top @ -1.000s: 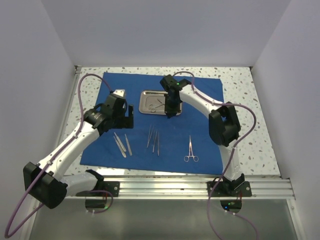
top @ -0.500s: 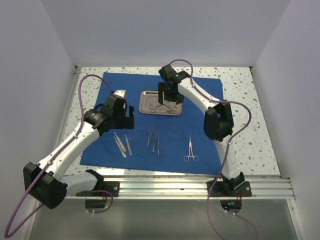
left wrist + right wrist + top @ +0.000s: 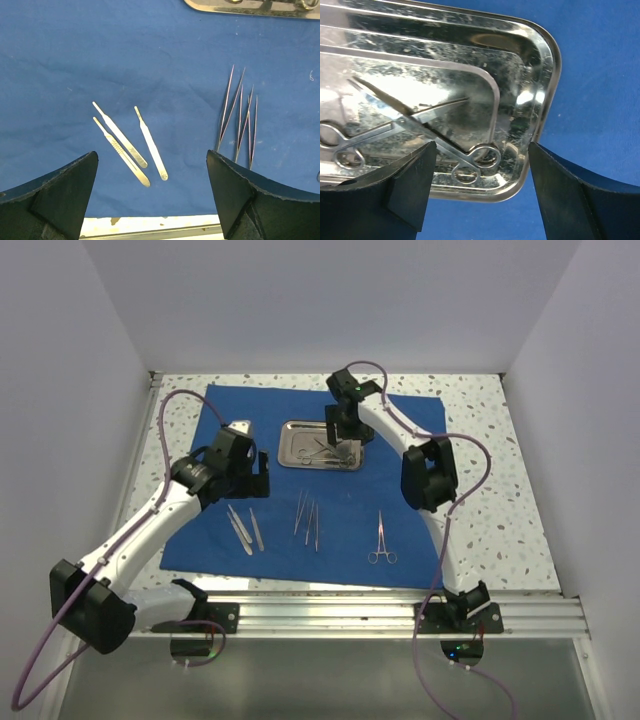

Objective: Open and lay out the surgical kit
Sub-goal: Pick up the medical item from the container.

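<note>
Next, my right gripper will shift toward the left in the top view and down onto the thin scissors' handles near the pivot (image 3: 334,451) (image 3: 433,134), since its fingers hang around the rings of the scissors.
The surgical kit's royal-blue cloth (image 3: 400,490) lies spread flat on the table. On its far middle stands the steel tray (image 3: 292,430), with scissors (image 3: 420,122) crossed inside it. My right gripper (image 3: 342,443) hangs open over the tray's right end. In the right wrist view its jaws (image 3: 481,147) straddle the scissors' finger rings without touching them. My left gripper (image 3: 248,478) is open and empty above three scalpel handles (image 3: 125,145) on the cloth. Thin tweezers (image 3: 240,120) lie to their right.
Ringed forceps (image 3: 381,540) lie on the cloth's near right. Speckled tabletop (image 3: 500,470) shows around the cloth. White walls close in the left, right and back. A metal rail (image 3: 400,612) runs along the near edge.
My right gripper has gone from shut to open and shifted slightly toward the far side over the tray, its elbow swinging left. The left arm has stayed still.
</note>
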{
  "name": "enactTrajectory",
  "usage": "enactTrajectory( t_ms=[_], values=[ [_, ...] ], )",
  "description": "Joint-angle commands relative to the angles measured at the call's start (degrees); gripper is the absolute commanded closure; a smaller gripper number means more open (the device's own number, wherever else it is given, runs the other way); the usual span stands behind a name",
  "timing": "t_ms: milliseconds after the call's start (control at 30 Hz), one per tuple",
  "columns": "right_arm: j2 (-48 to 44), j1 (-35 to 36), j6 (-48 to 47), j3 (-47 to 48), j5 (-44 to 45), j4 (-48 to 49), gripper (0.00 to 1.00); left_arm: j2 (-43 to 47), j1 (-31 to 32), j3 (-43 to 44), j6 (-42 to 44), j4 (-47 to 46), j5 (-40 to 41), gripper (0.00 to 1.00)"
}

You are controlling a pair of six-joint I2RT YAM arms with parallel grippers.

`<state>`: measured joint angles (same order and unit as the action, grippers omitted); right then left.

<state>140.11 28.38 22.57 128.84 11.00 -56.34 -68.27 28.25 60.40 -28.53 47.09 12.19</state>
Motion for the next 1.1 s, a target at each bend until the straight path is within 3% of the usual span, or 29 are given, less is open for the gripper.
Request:
enactTrajectory(
  t_ms=[0, 300, 500, 767, 967, 1067],
  values=[
    [-0.2, 0.5, -2.4, 3.8, -1.0, 0.3, 0.22, -1.2, -0.4, 2.1, -1.8, -0.6, 0.2, 0.07],
    [2.4, 1.9, -3.6, 6.0, -3.3, 1.3, 0.23, -2.8, -0.4, 1.6, -2.1, -1.7, 0.3, 0.07],
    [6.7, 3.3, -3.6, 9.6, -2.4, 0.6, 0.30, -2.7, -0.4, -0.2, -1.8, -1.8, -0.1, 0.07],
    [8.9, 3.4, -3.1, 8.5, 0.7, -0.3, 0.47, -2.8, -0.5, -0.5, 0.1, -1.6, 1.3, 0.07],
    [8.2, 4.0, -2.7, 0.8, 1.7, 0.8, 0.71, -3.1, -0.7, -0.4, 1.2, -1.6, 2.1, 0.07],
    [10.0, 4.7, -2.9, 0.0, 1.7, -0.1, 0.90, -3.3, -0.9, -0.4, 1.6, -1.6, 2.2, 0.07]
  ],
)
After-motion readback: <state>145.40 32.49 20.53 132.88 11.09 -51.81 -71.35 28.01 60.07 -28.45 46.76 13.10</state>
